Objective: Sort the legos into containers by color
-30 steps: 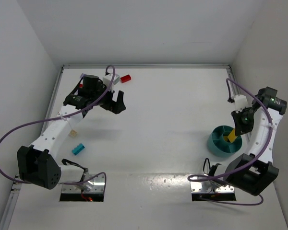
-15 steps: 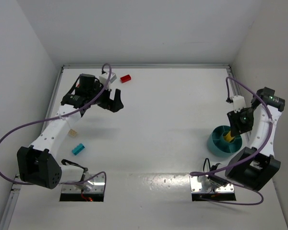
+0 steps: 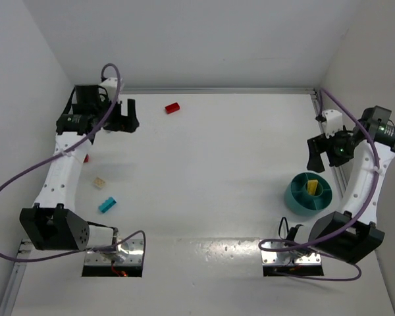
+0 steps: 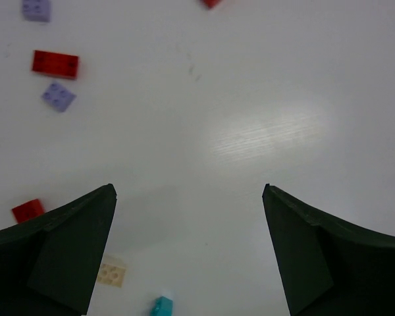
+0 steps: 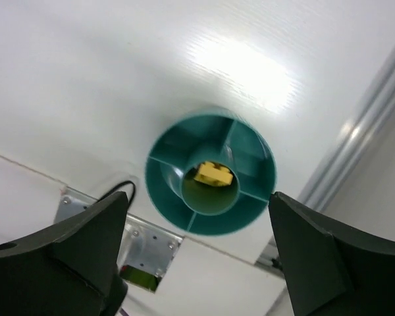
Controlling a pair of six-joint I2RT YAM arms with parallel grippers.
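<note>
The beige lego (image 3: 99,182) (image 4: 111,272) is clear of the cyan one, below and back from my left gripper, so my left gripper next needs to move back and down with its open fingers on both sides of the beige lego.
The teal dish (image 3: 294,197) sits at the right of the table, and a yellow lego (image 3: 312,187) lies in its central ring. My right gripper (image 3: 321,161) hangs open above and behind the dish. In the right wrist view the yellow lego (image 5: 214,174) rests in the ring of the dish (image 5: 164,181) below my open right gripper (image 5: 199,195). My left gripper (image 3: 125,124) is open over the far left. Below my left gripper (image 4: 189,191) lie red legos (image 4: 55,63), lilac legos (image 4: 58,96), a beige lego (image 4: 110,272) and a cyan lego (image 4: 160,307).
A red lego (image 3: 172,107) lies near the back wall. A beige lego (image 3: 100,182) and a cyan lego (image 3: 106,205) lie beside the left arm. A small red lego (image 3: 86,158) shows at the left edge. A metal rail (image 5: 365,125) runs along the table's right side.
My right gripper opened, left the yellow lego in the dish's centre ring, and rose away from the dish. My left arm swung left toward the far left corner, still open.
</note>
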